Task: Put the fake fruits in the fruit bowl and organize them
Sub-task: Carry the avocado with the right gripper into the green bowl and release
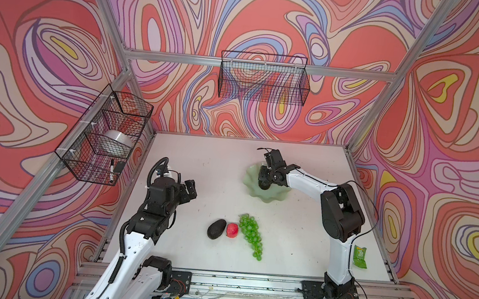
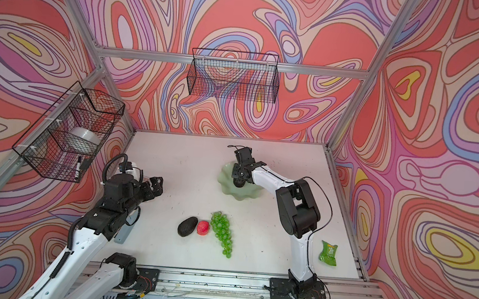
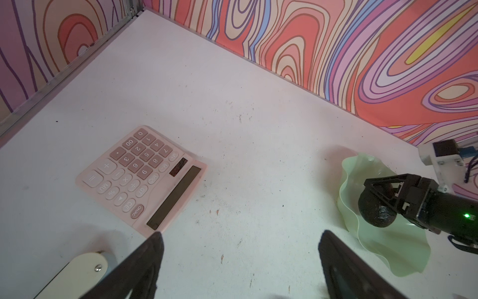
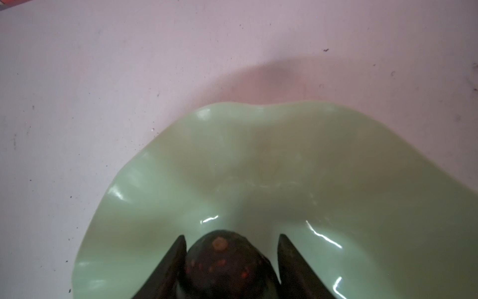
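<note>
I will lower my right gripper slightly next and release the dark avocado onto the bowl's bottom. The bowl's pale green bottom is just below the gripper's fingers.
The pale green wavy fruit bowl (image 1: 276,199) (image 2: 243,197) stands at the back right of the white table. My right gripper (image 4: 232,239) is down inside it, shut on a dark avocado (image 4: 225,264) (image 1: 264,185) that sits low over the bowl's floor (image 4: 284,168). On the table in front lie a second avocado (image 1: 216,229) (image 2: 187,226), a red strawberry (image 1: 232,230) (image 2: 203,227) touching it, and a green grape bunch (image 1: 251,235) (image 2: 222,233). My left gripper (image 1: 191,192) (image 3: 241,235) hovers open and empty at the left, well away from the fruits.
A pink calculator (image 3: 142,176) lies on the table ahead of the left gripper. A green snack packet (image 1: 359,256) lies by the right edge at the front, just to the right of the right arm. Black wire baskets hang on the left wall (image 1: 106,135) and the back wall (image 1: 263,81).
</note>
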{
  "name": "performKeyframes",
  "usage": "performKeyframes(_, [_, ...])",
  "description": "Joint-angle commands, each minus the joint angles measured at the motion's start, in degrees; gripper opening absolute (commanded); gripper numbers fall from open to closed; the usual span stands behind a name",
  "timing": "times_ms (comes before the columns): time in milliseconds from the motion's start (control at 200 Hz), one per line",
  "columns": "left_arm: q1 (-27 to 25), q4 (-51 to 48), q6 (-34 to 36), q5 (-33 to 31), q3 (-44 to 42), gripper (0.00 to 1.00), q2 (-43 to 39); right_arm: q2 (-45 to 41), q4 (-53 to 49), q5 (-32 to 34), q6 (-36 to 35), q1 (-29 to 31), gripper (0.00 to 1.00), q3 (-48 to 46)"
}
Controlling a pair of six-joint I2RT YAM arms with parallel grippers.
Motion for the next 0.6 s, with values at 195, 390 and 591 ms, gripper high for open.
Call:
performKeyframes(195, [0.0,-0.01,-0.55,-0.31,-1.35,0.93,-1.42,2.7,2.03,-1.06,0.63,-0.59,0.48,1.18])
performKeyframes(390, [0.01,-0.44,-0.32,0.82,-1.68,0.91,-2.09,3.34,1.98,-2.09,1.24,-1.05,0.55,1.58])
performKeyframes(591, [-0.48,-1.69,-0.06,3.65,-1.68,0.88,-1.57,2.44,1.95,-2.63,1.11,-1.63,0.66,2.41])
